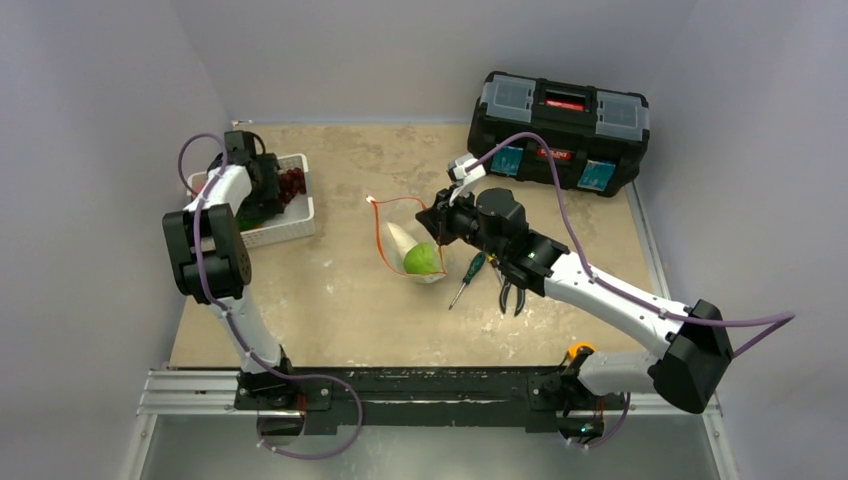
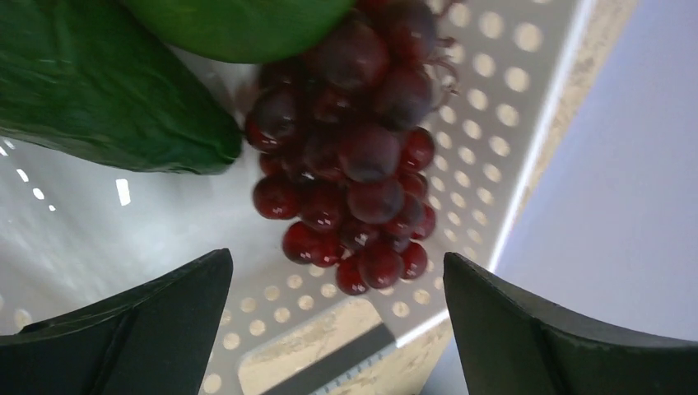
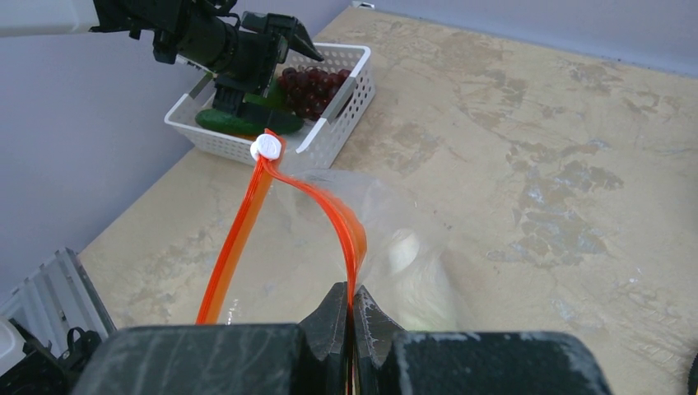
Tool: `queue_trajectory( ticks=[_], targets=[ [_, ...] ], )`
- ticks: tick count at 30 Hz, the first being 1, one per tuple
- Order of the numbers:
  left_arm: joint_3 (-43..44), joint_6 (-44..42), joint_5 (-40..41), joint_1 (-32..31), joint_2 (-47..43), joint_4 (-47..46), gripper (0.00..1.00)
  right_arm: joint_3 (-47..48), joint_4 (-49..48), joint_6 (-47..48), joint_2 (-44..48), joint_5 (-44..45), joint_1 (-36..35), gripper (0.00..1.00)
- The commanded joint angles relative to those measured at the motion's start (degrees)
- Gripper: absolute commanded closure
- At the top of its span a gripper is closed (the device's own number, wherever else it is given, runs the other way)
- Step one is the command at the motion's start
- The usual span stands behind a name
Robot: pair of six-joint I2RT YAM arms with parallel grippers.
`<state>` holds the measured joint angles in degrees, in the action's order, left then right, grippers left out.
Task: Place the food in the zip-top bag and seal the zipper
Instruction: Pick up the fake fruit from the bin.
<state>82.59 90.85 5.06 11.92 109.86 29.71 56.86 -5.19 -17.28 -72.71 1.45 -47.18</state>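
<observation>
My left gripper moves down next onto the narrow end of the grapes below its open fingers, because that end sits clear of the cucumber [image 2: 107,99].
Dark red grapes [image 2: 354,156] lie in the white basket [image 2: 502,107] beside a dark green cucumber [image 2: 107,99] and a green fruit [image 2: 239,25]. My left gripper [image 2: 336,263] hangs open just above the grapes, touching nothing. The clear zip-top bag [image 1: 405,235] lies mid-table with its mouth held up. Inside it are a green round fruit [image 1: 422,258] and a long white radish [image 1: 398,238]. My right gripper [image 3: 352,292] is shut on the orange-red zipper [image 3: 342,214], lifting one side of the mouth. The white tab [image 3: 267,146] sits at the strip's far end.
A black toolbox [image 1: 558,130] stands at the back right. A green-handled screwdriver [image 1: 466,278] and pliers [image 1: 512,295] lie under the right arm. The basket [image 1: 290,225] sits near the left wall.
</observation>
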Motion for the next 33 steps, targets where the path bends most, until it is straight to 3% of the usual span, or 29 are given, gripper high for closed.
queue_trajectory(
  ticks=[1,4,8,13,15,18,20,25,33],
  targets=[
    [1.16,4.36,2.17,-0.42,1.22,2.38,0.02,1.87,-1.68,0.58,0.81,-0.81,0.26,1.0],
    [0.44,4.48,3.28,-0.67,1.81,0.36,0.07,1.87,-1.58,0.49,0.83,-0.75,0.24,1.0],
    [-4.09,6.34,2.48,-0.59,2.5,-9.42,0.23,2.2,-1.32,0.24,0.86,-0.99,0.24,1.0],
    [-6.14,4.68,3.3,-0.59,3.81,-17.38,0.23,2.07,-1.13,-0.43,1.61,-0.98,0.23,1.0],
    [-7.34,4.42,3.38,-0.64,3.83,-20.73,0.28,1.94,-1.14,-0.79,1.88,-1.11,0.24,1.0],
    [-10.5,4.4,2.83,-0.63,3.1,-27.53,0.71,1.86,-0.73,-0.83,2.25,-1.2,0.23,1.0],
    [-11.94,3.78,1.71,-0.55,1.71,-31.03,0.85,1.64,-0.71,-0.9,2.66,-1.23,0.24,1.0],
    [-16.93,-1.16,1.24,-0.5,-6.84,-33.05,0.99,0.97,-1.13,-1.66,3.58,-1.22,0.24,1.0],
    [-29.03,-11.17,-0.19,-0.15,-23.93,-34.07,1.0,0.72,-1.17,-1.88,3.84,-2.49,0.24,1.0]
  ],
)
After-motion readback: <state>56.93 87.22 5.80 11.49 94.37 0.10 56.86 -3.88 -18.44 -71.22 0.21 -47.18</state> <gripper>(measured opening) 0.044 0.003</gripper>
